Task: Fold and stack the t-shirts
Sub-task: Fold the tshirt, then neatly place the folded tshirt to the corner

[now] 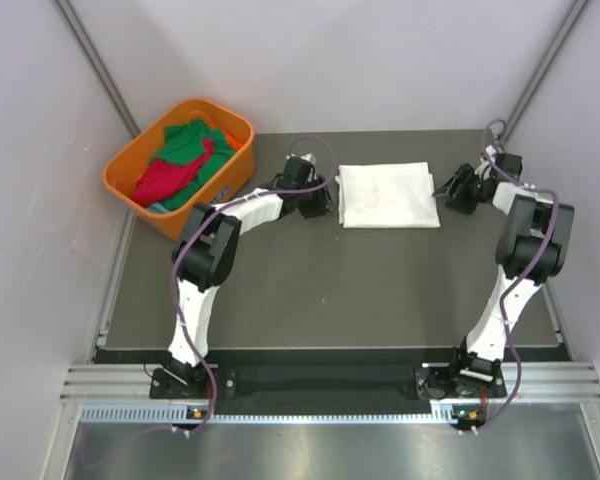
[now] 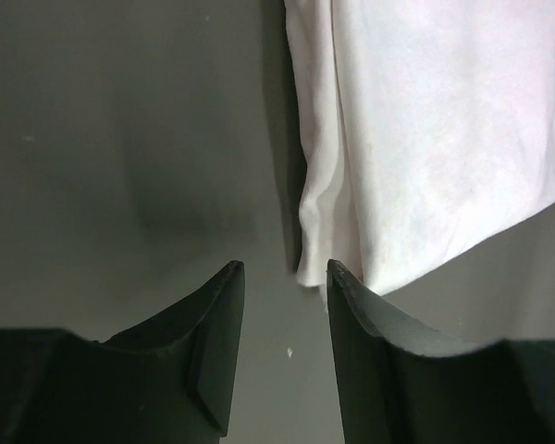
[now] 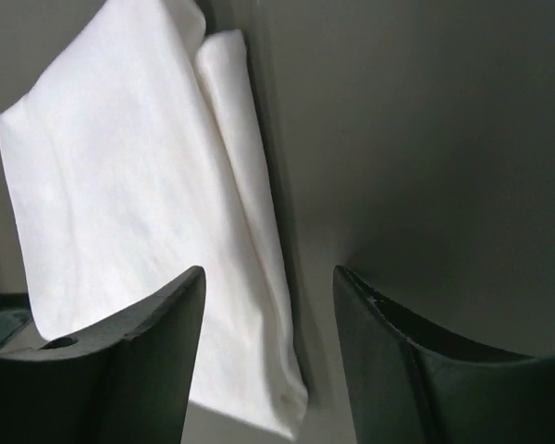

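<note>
I will move my right gripper outward along the t-shirt's edge that is already between its fingers and close it, because the far end of the t-shirt's folded edge [image 1: 427, 168] [image 3: 226, 54] is farther outward than the gripper.
A white t-shirt [image 1: 387, 194] lies folded into a rectangle at the back middle of the dark table; its chest print is hidden. My left gripper [image 1: 327, 200] is open and empty at the shirt's left edge; in the left wrist view [image 2: 285, 270] the shirt's edge and corner [image 2: 416, 148] lie just ahead of the fingertips. My right gripper [image 1: 442, 190] is open and empty at the shirt's right edge; in the right wrist view [image 3: 268, 276] the folded edge [image 3: 139, 203] runs between the fingers. Green [image 1: 187, 143] and red [image 1: 168, 177] t-shirts lie bunched in the basket.
An orange plastic basket [image 1: 127, 164] stands at the table's back left corner. The dark table [image 1: 330, 290] is bounded by grey walls at the back and sides and a metal rail in front.
</note>
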### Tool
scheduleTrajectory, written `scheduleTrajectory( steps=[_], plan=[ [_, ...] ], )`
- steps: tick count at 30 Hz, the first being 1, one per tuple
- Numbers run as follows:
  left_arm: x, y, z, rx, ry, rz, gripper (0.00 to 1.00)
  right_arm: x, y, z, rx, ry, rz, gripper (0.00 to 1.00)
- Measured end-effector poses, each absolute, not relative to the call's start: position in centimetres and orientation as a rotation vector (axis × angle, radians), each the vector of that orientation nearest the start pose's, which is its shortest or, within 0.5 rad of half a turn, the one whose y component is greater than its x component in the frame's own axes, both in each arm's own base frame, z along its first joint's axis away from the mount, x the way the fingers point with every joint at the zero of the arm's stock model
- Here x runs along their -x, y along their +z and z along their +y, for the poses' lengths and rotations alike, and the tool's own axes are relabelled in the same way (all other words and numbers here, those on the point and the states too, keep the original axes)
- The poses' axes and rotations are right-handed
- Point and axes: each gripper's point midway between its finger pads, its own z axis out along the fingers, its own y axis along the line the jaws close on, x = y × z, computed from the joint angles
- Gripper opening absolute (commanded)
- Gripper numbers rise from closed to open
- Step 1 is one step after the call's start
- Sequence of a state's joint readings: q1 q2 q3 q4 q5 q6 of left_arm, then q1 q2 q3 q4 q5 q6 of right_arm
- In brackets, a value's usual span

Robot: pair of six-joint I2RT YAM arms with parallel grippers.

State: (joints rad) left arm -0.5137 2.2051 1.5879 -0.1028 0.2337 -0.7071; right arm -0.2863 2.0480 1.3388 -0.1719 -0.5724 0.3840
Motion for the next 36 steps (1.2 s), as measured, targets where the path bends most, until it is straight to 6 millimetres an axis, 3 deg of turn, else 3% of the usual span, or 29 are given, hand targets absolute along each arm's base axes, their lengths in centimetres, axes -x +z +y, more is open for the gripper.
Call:
scheduleTrajectory(
  steps=[6,11,14,19,26,29,30,32,33,36],
  plan=[
    [-44.9,9.8,-31.6,0.019,-0.803,2.388,0.46,-54.0,4.5,-3.9,-0.393,0.773,2.320,0.57],
    [-42.5,13.3,-30.4,-0.061,-0.812,2.333,0.46,-56.9,4.6,-3.5,-0.284,0.832,2.307,0.55],
    [-40.8,13.1,-29.6,-0.089,-0.808,2.346,0.46,-57.5,4.6,-3.1,-0.246,0.855,2.306,0.54],
    [-38.4,10.6,-28.8,-0.109,-0.804,2.416,0.45,-58.2,4.8,-1.6,-0.189,0.917,2.297,0.53],
    [-37.4,10.2,-29.3,-0.134,-0.830,2.435,0.45,-58.7,4.4,0.2,-0.138,0.949,2.298,0.46],
    [-37.3,10.2,-29.4,-0.139,-0.836,2.435,0.45,-58.7,4.2,0.0,-0.143,0.940,2.304,0.33],
    [-37.3,10.3,-29.5,-0.141,-0.840,2.434,0.45,-58.7,4.0,0.0,-0.148,0.936,2.308,0.23],
    [-37.2,10.3,-29.6,-0.144,-0.847,2.435,0.44,-58.7,3.6,0.0,-0.157,0.936,2.316,0.13],
    [-37.1,10.3,-29.6,-0.147,-0.850,2.436,0.45,-58.6,3.4,0.0,-0.163,0.941,2.318,0.02],
    [-37.0,10.4,-29.8,-0.150,-0.856,2.436,0.44,-58.8,3.3,0.0,-0.179,0.936,2.319,0.00]
  ],
)
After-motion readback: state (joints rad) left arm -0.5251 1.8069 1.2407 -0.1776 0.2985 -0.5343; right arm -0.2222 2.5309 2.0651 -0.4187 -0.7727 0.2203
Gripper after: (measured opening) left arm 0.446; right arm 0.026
